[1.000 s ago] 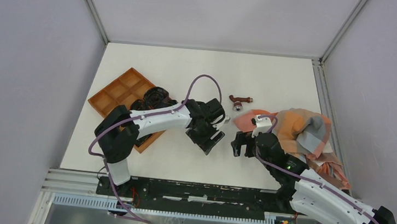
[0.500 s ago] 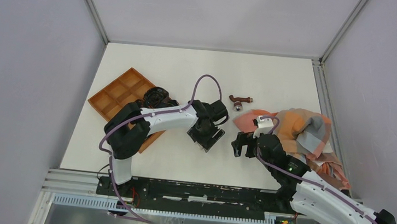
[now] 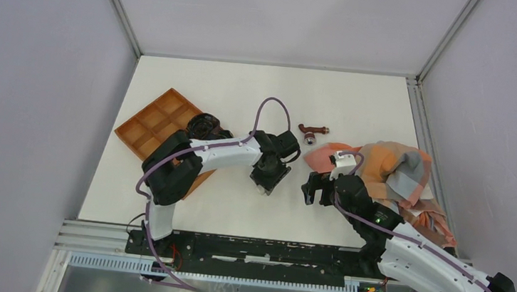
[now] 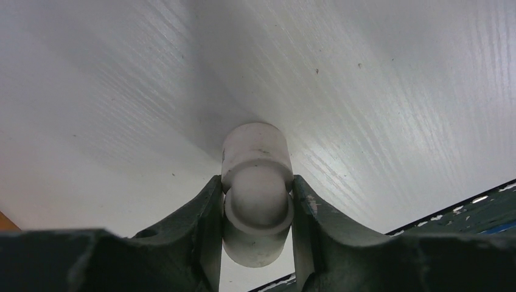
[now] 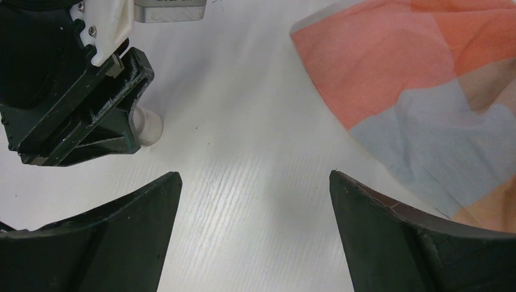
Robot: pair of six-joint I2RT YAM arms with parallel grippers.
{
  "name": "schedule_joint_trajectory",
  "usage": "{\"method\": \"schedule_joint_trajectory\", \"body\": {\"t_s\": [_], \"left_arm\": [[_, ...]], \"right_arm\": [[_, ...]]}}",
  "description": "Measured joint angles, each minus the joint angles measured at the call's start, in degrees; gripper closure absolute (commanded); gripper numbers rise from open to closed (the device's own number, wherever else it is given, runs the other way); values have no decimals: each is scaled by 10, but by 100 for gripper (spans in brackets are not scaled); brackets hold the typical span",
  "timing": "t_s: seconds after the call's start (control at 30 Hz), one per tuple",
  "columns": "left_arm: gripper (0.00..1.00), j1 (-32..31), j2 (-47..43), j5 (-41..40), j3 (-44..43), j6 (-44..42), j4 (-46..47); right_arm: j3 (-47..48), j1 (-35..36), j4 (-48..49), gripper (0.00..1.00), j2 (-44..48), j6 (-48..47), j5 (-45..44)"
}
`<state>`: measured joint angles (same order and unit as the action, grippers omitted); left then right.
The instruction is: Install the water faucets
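Observation:
The water faucet's brown knob [image 3: 309, 139] with the silvery end is outward of and below my right gripper's open fingers, so the gripper will go outward and down around it next.
The water faucet [image 3: 312, 131], a small reddish-brown bent tap with a silvery knob, lies on the white table behind both grippers, touching neither. My left gripper [image 3: 268, 175] points down at the table, shut on a white elbow pipe fitting [image 4: 256, 188] whose sides touch both fingers [image 4: 204, 213]. In the right wrist view the same fitting [image 5: 148, 126] peeks out beside the left gripper [image 5: 79, 121]. A short way to its right my right gripper [image 3: 314, 187] stands open over bare table, nothing between its fingers [image 5: 131, 207].
An orange-brown compartment tray [image 3: 152, 123] lies at the left with black parts [image 3: 204, 123] on its far side. A crumpled orange, pink and grey cloth [image 3: 390, 170] covers the right side, close behind my right gripper. Grey walls enclose the table.
My left gripper has closed onto the white fitting and turned its wrist slightly, its elbow swinging inward. The right arm and the faucet have not moved.

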<state>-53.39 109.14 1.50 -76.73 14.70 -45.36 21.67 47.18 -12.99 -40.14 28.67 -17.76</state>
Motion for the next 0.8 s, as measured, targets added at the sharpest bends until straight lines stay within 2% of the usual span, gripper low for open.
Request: {"method": "schedule_joint_trajectory", "body": {"t_s": [0.17, 0.4, 0.7, 0.77, 0.8], "left_arm": [[92, 0, 5, -28, -14, 21, -15], [92, 21, 28, -104, -70, 52, -47], [85, 90, 50, -134, -76, 66, -43], [75, 92, 50, -136, -76, 67, -40], [62, 92, 50, -136, -76, 68, -40]], "right_arm": [[0, 0, 0, 2, -1, 0, 0], [0, 0, 0, 2, -15, -3, -9], [39, 0, -23, 2, -37, -16, -52], [44, 0, -22, 2, -41, -18, -61], [45, -1, -21, 2, -43, -19, -65]]}}
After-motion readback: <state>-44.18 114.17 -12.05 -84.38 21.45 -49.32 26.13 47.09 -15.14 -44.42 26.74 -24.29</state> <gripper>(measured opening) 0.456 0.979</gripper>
